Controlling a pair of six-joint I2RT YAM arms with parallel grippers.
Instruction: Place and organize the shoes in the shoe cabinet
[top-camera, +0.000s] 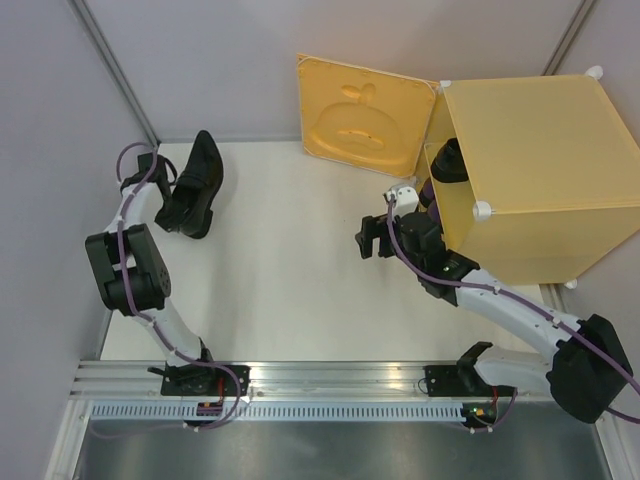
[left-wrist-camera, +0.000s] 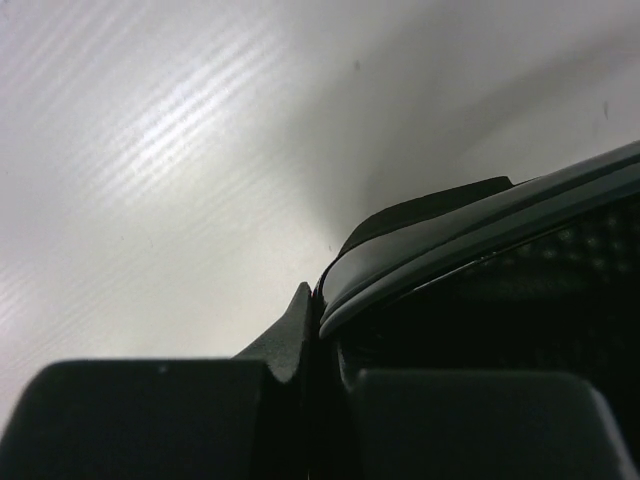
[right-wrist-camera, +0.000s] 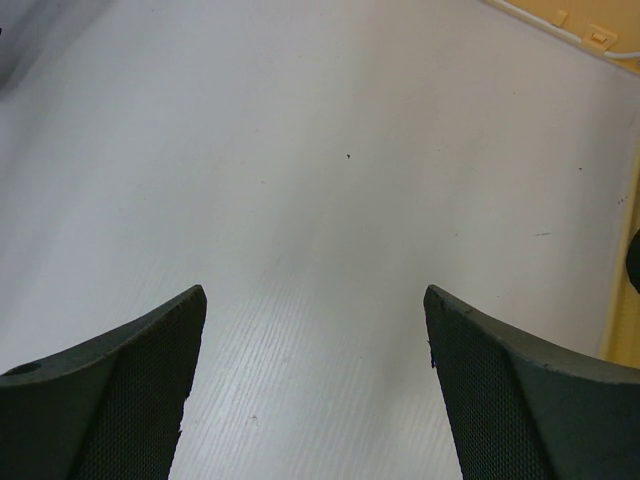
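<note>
The shoe will next go with my left gripper over the bare table beside my right gripper, with its toe turning toward the cabinet. My left gripper will then let go of it, since my right gripper isn't holding anything.
A glossy black shoe lies at the far left of the table, its pointed toe toward the back wall. My left gripper is shut on its heel rim; in the left wrist view the shoe's rim is pinched between my fingers. The yellow-orange shoe cabinet stands at the back right with its door swung open. Another black shoe and a purple shoe show in its opening. My right gripper is open and empty over bare table, just left of the cabinet.
Grey walls close off the back and left. The cabinet's edge shows at the right of the right wrist view. The arms' metal mounting rail runs along the near edge.
</note>
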